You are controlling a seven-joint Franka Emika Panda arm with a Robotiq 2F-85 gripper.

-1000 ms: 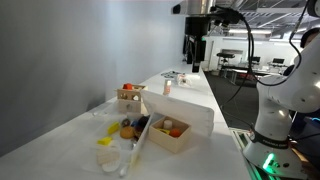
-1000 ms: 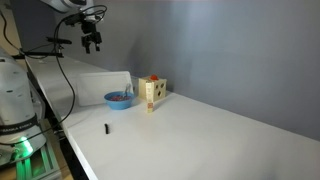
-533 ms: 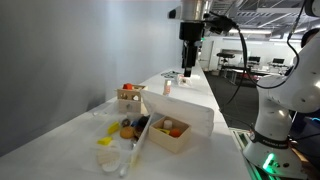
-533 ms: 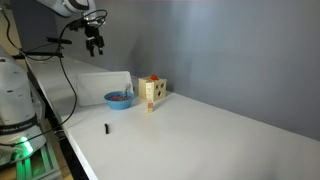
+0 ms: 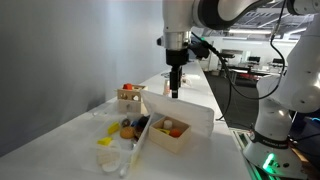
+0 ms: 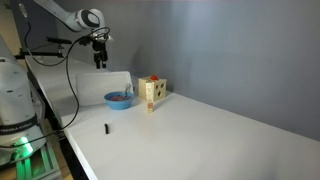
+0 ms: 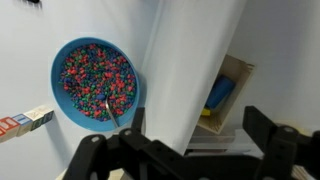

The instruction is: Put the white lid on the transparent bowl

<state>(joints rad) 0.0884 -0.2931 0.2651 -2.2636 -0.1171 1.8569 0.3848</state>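
The white lid's upper edge stands raised just below my gripper's open fingers, so my gripper should move down until they are on either side of that edge.
The white lid stands upright beside the open wooden box. It also shows in the other exterior view and fills the middle of the wrist view. The transparent bowl lies at the near end of the table, beside the lid, with yellow bits in it. Part of it is in the wrist view, at the lower right. My gripper hangs just above the lid's far end, fingers pointing down; it also shows in the other exterior view. In the wrist view the jaws are open and empty, straddling the lid's edge from above.
A blue round dish of coloured bits sits next to the lid. Wooden boxes hold small items; one lies open beside the lid. A small dark object lies on the table. A wall runs along one side.
My arm has come down and along the table from high above, to just over the lid's end. The jaws stay open. The lid and the bowl have not moved.
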